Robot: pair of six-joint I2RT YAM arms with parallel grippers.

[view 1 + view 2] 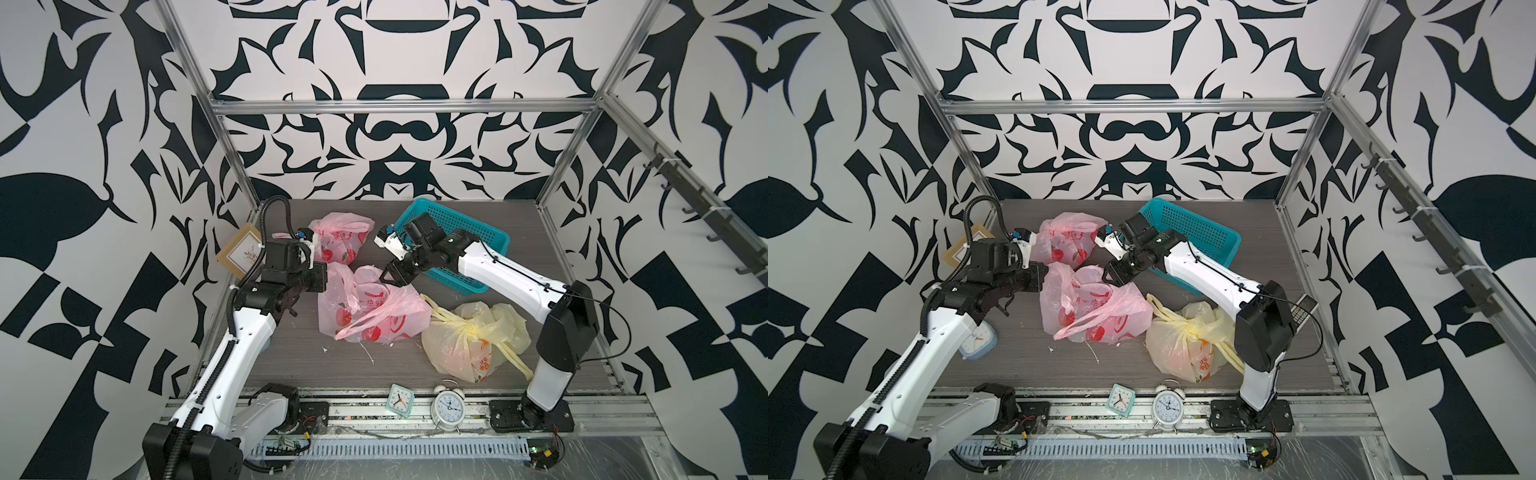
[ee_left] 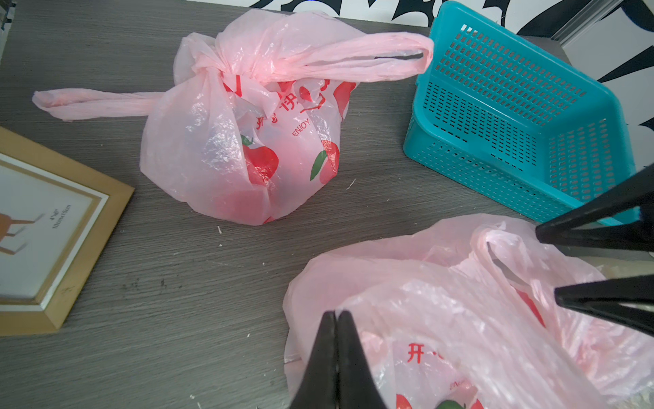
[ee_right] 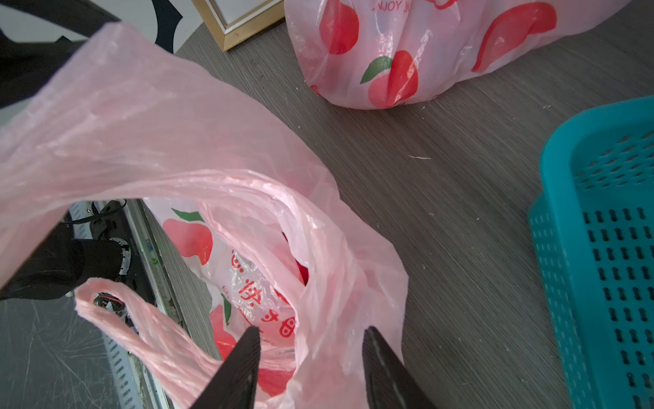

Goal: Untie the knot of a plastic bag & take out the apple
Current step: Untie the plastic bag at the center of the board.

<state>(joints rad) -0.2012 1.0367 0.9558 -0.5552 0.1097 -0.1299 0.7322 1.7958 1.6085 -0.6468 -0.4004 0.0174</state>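
Observation:
Folds partly cover the red patch [image 3: 299, 269] inside, so my left gripper will next carry the pinched rim outward toward the near edge of the second pink bag and let it go.
The pink plastic bag [image 1: 365, 307] with apple prints lies mid-table, its mouth open and its handles loose, with no knot in it. My left gripper [image 2: 335, 313] is shut on the bag's left rim and holds that side lifted [image 3: 106, 117]. My right gripper [image 3: 311, 331] is open just over the bag's mouth, one finger on each side of a fold of plastic. In both top views the grippers [image 1: 328, 276] [image 1: 1111, 274] face each other across the bag. A deep red patch [image 3: 299, 269] shows inside; I cannot tell whether it is the apple.
A second pink bag [image 2: 244, 141], knotted, sits behind, and a knotted yellow bag [image 1: 469, 340] lies at front right. A teal basket [image 1: 457, 220] stands under the right arm. A picture frame [image 1: 241, 249] leans far left. Two clocks [image 1: 400, 400] [image 1: 448, 405] stand at the front edge.

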